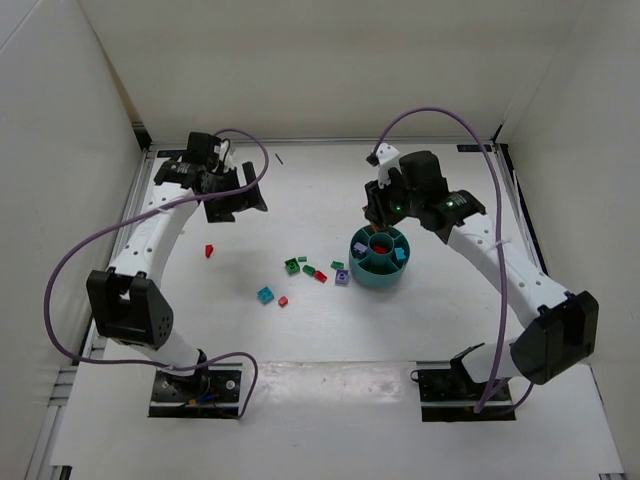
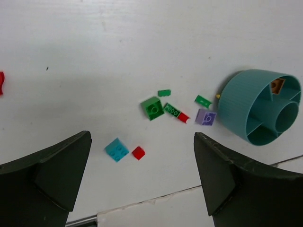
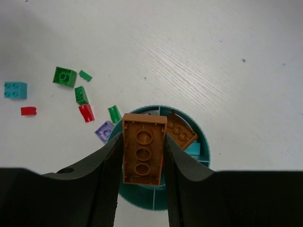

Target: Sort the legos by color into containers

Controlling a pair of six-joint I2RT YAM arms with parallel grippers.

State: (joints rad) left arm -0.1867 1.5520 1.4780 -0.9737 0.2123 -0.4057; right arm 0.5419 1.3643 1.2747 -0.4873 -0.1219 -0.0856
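Note:
The robot's right gripper needs to carry the brown lego down over the teal bowl's far wedge (image 1: 383, 232) (image 3: 180, 130) next, because another brown lego is already there.
My right gripper (image 3: 143, 142) is shut on a brown lego (image 3: 143, 149), held studs-down side toward the camera, right above the teal bowl (image 3: 203, 146) with its containers. Another brown lego (image 3: 182, 131) and a teal one (image 3: 193, 149) lie in wedges; something red (image 1: 381, 241) shows in the bowl. Left of the bowl, loose legos lie on the table: green (image 3: 64, 76), green (image 3: 81, 95), red (image 3: 86, 112), green (image 3: 114, 114), purple (image 3: 104, 131), teal (image 3: 15, 90), red (image 3: 28, 110). My left gripper (image 1: 235, 200) hangs open and empty at the back left.
A lone red brick (image 1: 210, 250) lies apart toward the left arm. White walls enclose the table on three sides. A seam in the table surface (image 2: 156, 198) runs near the left gripper's view edge. Purple cables loop off both arms.

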